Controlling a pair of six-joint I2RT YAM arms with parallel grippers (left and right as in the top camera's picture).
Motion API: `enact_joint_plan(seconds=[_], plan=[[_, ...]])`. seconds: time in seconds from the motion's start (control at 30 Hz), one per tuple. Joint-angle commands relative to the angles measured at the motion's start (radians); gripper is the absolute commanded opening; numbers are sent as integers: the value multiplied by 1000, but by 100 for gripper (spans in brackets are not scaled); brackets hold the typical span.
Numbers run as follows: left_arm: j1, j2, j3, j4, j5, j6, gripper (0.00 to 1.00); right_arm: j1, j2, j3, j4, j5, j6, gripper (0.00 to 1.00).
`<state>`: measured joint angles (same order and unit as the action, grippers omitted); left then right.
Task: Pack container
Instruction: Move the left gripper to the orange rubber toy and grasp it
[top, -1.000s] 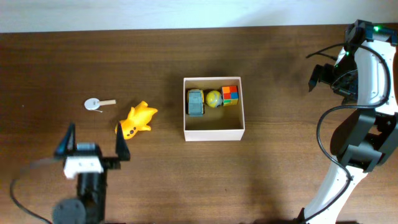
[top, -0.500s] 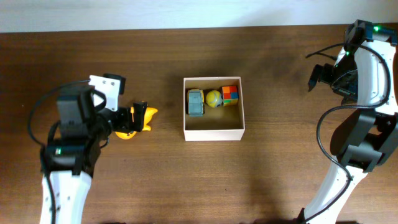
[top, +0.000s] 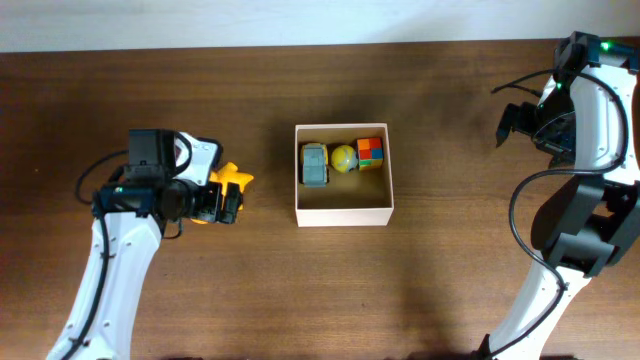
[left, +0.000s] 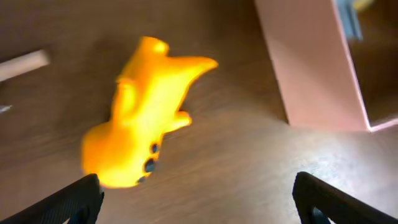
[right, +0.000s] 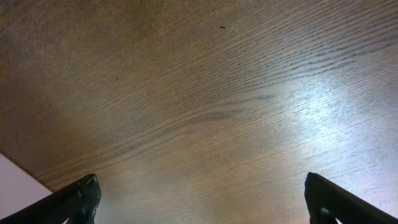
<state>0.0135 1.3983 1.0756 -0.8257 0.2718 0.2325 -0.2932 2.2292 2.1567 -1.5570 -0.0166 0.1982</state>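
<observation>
Next, my left gripper moves down and to the left in the wrist view onto the yellow toy animal's middle (left: 137, 126), since its open fingers are still empty and too high above the toy to grasp it.
The container (top: 344, 212), a shallow white-walled box with a tan floor, sits mid-table. Inside along its far wall are a grey toy car (top: 314, 163), a yellow ball (top: 343, 158) and a colourful cube (top: 371, 152). A yellow toy animal (top: 232, 177) lies left of the box; it shows blurred in the left wrist view (left: 146, 112), with the box wall (left: 308, 68) to its right. My left gripper (top: 222, 200) is open just over the toy; its fingertips (left: 199, 202) straddle bare wood below the toy. My right gripper (top: 515, 125) is open and empty over bare wood (right: 202, 199) at the far right.
The right arm's base (top: 585, 240) stands at the table's front edge. A pale wall strip (top: 250, 20) runs along the table's far edge. The small white disc with a stick, seen earlier, is hidden under my left arm.
My left arm has swung up from the front edge and reached right over the yellow toy, covering the white disc. The right arm and the box have not moved.
</observation>
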Motion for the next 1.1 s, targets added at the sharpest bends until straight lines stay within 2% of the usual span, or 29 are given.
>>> enact_joint_plan(seconds=[0.0, 0.37, 0.87, 1.07], plan=[[3, 21, 18, 0, 69, 135, 99, 5, -11, 4, 2, -2, -6, 99], [2, 82, 18, 101, -205, 152, 99, 5, -11, 4, 2, -2, -6, 99], [2, 235, 18, 134, -194, 152, 99, 5, -11, 4, 2, -2, -6, 99], [3, 278, 18, 151, -194, 189, 100, 5, -11, 4, 2, -2, -6, 99]])
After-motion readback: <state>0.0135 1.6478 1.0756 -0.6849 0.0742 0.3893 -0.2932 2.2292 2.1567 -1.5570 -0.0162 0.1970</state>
